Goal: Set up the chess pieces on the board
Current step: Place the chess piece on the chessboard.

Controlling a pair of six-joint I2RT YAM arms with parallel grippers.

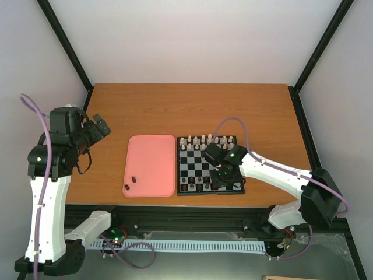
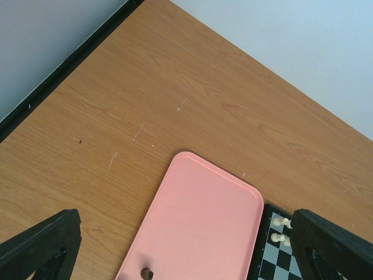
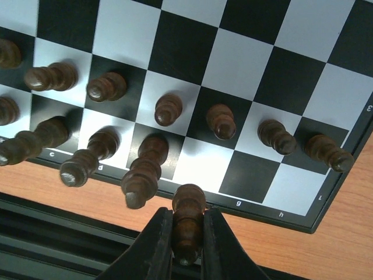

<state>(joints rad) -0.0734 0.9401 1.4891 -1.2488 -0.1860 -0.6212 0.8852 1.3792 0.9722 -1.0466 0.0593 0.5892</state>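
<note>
The right gripper lowers the dark brown chess piece point(image 3: 188, 216) onto the white f square point(image 3: 203, 165) below next and releases it, since that square is still empty.
My right gripper point(image 3: 187, 233) is shut on a dark brown chess piece point(image 3: 188, 216), which hangs over the near rim of the board point(image 3: 245, 64) by the empty f and g squares. Several dark chess pieces point(image 3: 166, 109) stand on the two near rows. Seen from above, the right gripper point(image 1: 223, 175) hovers over the near right part of the board point(image 1: 210, 193). Two dark pieces point(image 1: 133, 179) lie at the near left corner of the pink tray point(image 1: 150, 157). My left gripper point(image 1: 100, 127) is raised left of the tray, open and holding nothing; its fingers point(image 2: 44, 245) frame the tray point(image 2: 204, 221).
Cream-white pieces point(image 1: 207, 140) line the board's far rows; two of them point(image 2: 282, 223) show in the left wrist view. Two dark pieces sit on the tray's near end. Black frame posts border the wooden table point(image 1: 192, 108) on the left and right.
</note>
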